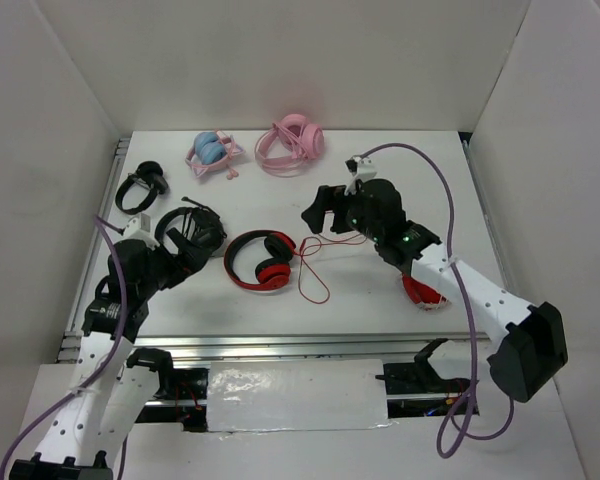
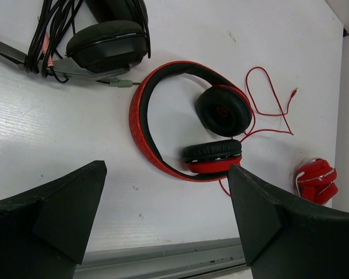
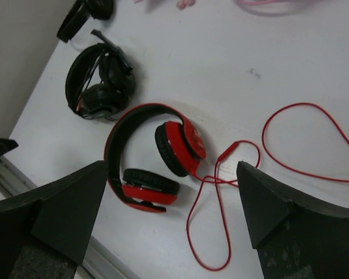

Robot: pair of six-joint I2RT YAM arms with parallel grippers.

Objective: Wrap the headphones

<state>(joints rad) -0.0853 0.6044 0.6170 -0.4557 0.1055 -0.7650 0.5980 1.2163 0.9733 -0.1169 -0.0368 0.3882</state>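
Observation:
The headphones' far ear cup lies closer than the other, so I will move my right gripper down and to the left in the top view, around it.
The red headphones with black lining and black cushions lie flat near the table's front middle. They also show in the left wrist view and the right wrist view. Their thin red cable sprawls loose in loops to their right. My left gripper is open and empty, just left of the headphones, above the table. My right gripper is open and empty, hovering above and behind the cable.
A black headset with a bundled cable lies right by my left gripper. A folded all-red pair lies under my right arm. Small black headphones, a blue-and-pink pair and a pink pair lie at the back.

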